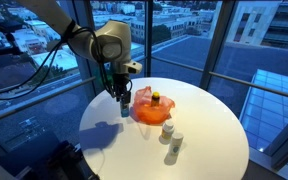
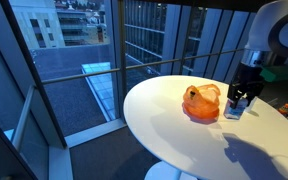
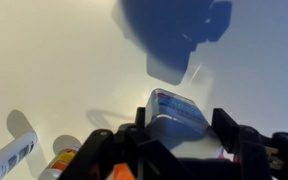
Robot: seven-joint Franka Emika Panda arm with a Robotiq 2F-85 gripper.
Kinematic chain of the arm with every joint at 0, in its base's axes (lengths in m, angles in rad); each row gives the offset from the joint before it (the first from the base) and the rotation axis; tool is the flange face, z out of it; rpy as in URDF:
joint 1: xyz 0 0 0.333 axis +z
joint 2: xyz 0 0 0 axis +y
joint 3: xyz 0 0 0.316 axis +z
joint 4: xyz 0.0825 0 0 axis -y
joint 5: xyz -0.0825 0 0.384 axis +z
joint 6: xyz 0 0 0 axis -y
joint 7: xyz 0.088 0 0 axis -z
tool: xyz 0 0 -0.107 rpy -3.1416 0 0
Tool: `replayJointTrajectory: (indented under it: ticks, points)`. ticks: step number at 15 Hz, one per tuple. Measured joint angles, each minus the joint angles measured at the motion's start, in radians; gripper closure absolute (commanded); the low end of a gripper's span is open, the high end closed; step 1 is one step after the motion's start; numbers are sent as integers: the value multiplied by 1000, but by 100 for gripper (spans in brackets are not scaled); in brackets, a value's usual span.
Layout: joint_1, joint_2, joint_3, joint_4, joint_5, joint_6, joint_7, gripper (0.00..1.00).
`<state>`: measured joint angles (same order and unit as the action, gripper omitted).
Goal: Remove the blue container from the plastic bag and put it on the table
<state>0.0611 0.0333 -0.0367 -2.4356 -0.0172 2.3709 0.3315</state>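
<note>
I should next lower the blue container [image 2: 233, 111] onto the bare tabletop beside the orange plastic bag and let go of it there, because that spot is clear of the bottles.
My gripper [image 1: 123, 103] is shut on the blue container [image 3: 177, 112], a small box with a pale printed lid. It shows between the two black fingers in the wrist view. I hold it low over the white round table [image 1: 209, 125], just beside the orange plastic bag [image 1: 150, 107]. In the exterior view from across the table, the gripper [image 2: 238, 103] and container [image 2: 233, 111] are next to the bag [image 2: 202, 104]. The container does not touch the table yet. The gripper's shadow falls on the tabletop.
Two small white bottles [image 1: 168, 130] [image 1: 174, 146] stand near the bag on the table. They also show at the lower left of the wrist view [image 3: 12, 155]. A small dark object sits in the bag [image 1: 155, 97]. Glass walls surround the table.
</note>
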Motion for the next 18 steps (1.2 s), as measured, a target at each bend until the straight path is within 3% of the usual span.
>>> replayJointTrajectory:
  ticks: [12, 13, 14, 16, 18]
  points:
    - [-11, 140, 13, -45, 0, 144, -67, 57]
    - [-12, 152, 13, -45, 0, 152, -74, 53]
    - [-13, 161, 13, -45, 0, 158, -81, 8]
    - [-13, 163, 13, -42, 0, 159, -90, 1]
    - [-13, 166, 14, -42, 6, 159, -106, 0]
